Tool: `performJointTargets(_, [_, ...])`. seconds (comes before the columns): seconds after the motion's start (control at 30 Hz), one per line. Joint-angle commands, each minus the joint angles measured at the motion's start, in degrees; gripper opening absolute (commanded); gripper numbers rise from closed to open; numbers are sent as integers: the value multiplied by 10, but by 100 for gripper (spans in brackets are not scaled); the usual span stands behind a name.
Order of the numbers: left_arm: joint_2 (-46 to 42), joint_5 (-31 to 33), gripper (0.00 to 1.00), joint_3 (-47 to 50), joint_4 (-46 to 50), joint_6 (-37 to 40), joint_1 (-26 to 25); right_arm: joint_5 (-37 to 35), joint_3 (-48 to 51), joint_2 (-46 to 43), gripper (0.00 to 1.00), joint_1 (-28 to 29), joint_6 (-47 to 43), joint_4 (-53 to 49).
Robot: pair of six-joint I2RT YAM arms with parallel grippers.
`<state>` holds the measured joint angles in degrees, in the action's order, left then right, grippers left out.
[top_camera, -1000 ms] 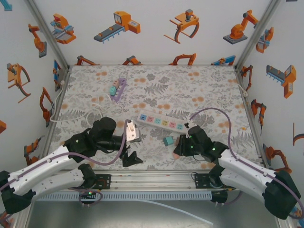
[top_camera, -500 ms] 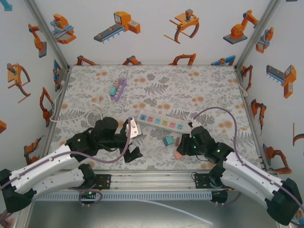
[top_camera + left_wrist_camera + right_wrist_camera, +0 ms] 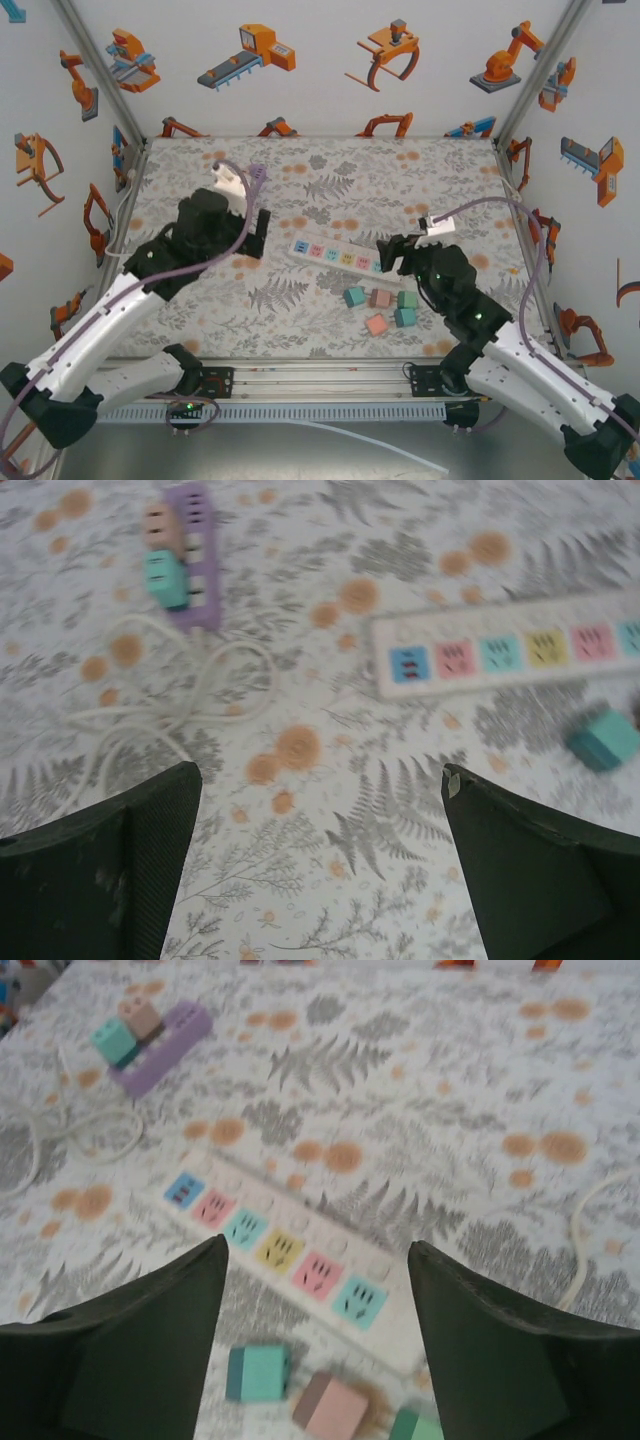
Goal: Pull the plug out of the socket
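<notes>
My left gripper should move outward next and lower its open fingers over both sides of the near end of the purple socket strip (image 3: 200,602) to close, because the teal and pink plugs are there.
A purple socket strip (image 3: 248,186) lies at the back left of the table, with a teal plug (image 3: 165,577) and a pink plug (image 3: 158,522) seated in it. In the right wrist view the purple strip (image 3: 168,1044) lies far off at the upper left, with the teal plug (image 3: 113,1038) on it. My left gripper (image 3: 250,234) hovers open, short of the strip and to its right, with nothing between its fingers (image 3: 320,775). Over the right end of a white socket strip (image 3: 340,258), my right gripper (image 3: 396,254) is also open and empty (image 3: 317,1245).
The white strip (image 3: 510,652) (image 3: 280,1245) has coloured sockets, all free of plugs. Several loose plug blocks lie in front of it, among them a teal one (image 3: 353,296) and a pink one (image 3: 376,324). A white cable (image 3: 170,700) coils near the purple strip.
Both arms rose from the near edge and moved back. The left gripper swung up and left towards the purple strip; the right one drew back over the white strip, uncovering the loose plugs.
</notes>
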<state>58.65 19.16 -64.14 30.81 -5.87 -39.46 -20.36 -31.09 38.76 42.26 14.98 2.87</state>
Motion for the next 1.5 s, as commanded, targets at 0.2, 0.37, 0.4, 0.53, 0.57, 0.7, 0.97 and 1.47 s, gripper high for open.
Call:
performJointTargets(0.2, [222,-107,96,-170,60,-75,198,125,-201,214,99,-6,-61,-69])
performJointTargets(0.37, [365,-129,96,-280,36,-56,232,223,-266,287,99,-13,-15,-136])
performJointTargets(0.4, [393,-131,96,-303,37,-49,236,229,-265,290,99,-14,-7,-134])
performJointTargets(0.53, [510,-133,96,-383,36,-12,244,257,-231,283,99,-14,8,-92])
performJointTargets(0.57, [533,-134,95,-396,35,-8,245,263,-219,279,99,-15,8,-81])
performJointTargets(0.7, [625,-119,93,-453,40,8,249,260,-178,261,99,-16,19,-73])
performJointTargets(0.97, [749,-124,77,-548,99,16,254,244,-127,205,99,-17,43,-79])
performJointTargets(1.47, [775,-218,44,-549,143,49,254,199,-123,142,99,-19,37,-113])
